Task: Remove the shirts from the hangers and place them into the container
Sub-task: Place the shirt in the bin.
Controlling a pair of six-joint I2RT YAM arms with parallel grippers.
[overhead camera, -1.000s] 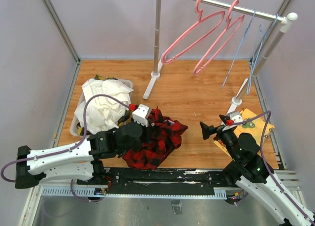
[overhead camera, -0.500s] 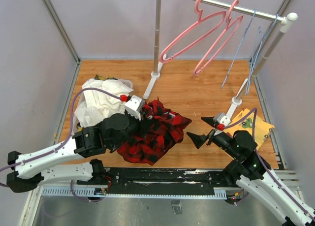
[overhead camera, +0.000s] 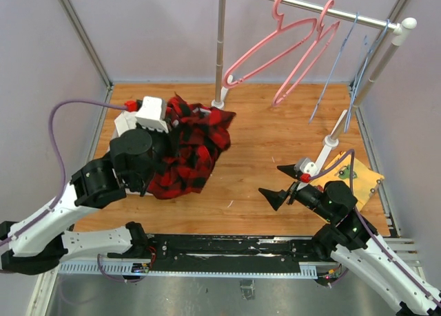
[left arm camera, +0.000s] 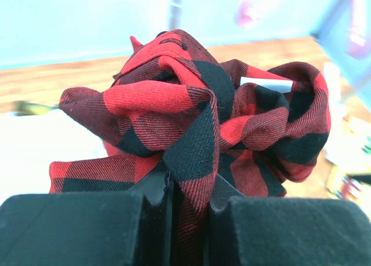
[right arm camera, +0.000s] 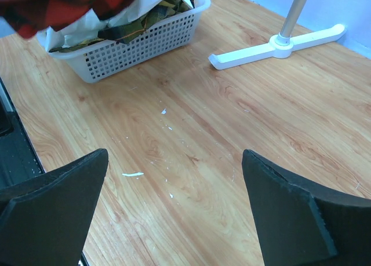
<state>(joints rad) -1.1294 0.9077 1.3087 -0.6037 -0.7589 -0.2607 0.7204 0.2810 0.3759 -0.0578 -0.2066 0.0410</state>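
Observation:
The bunched red-and-black shirt hangs above the rim of the white mesh basket. My left gripper will next swing to the left in the top view and down over the basket.
My left gripper (left arm camera: 188, 190) is shut on a fold of the red-and-black plaid shirt (left arm camera: 191, 115), which hangs bunched (overhead camera: 186, 147) at the back left over the container. The container (right arm camera: 139, 48), a white mesh basket, holds a white shirt (right arm camera: 72, 34) and a yellow-and-green plaid shirt (right arm camera: 145, 19); in the top view my arm and the red shirt hide most of it. My right gripper (overhead camera: 277, 185) hovers open over bare floor (right arm camera: 174, 208), empty. Two pink hangers (overhead camera: 275, 51) and two light-blue hangers (overhead camera: 339, 61) hang bare on the rail.
The white rack has a post (overhead camera: 220, 47) at back centre and a foot (right arm camera: 278, 46) on the wooden floor. A flat yellow cloth (overhead camera: 358, 178) lies at the right behind my right arm. Blue-grey walls close in the sides.
My left arm has lifted the red plaid shirt from the front middle and swung it back and left, over the basket. My right gripper shifted slightly left and stayed open.

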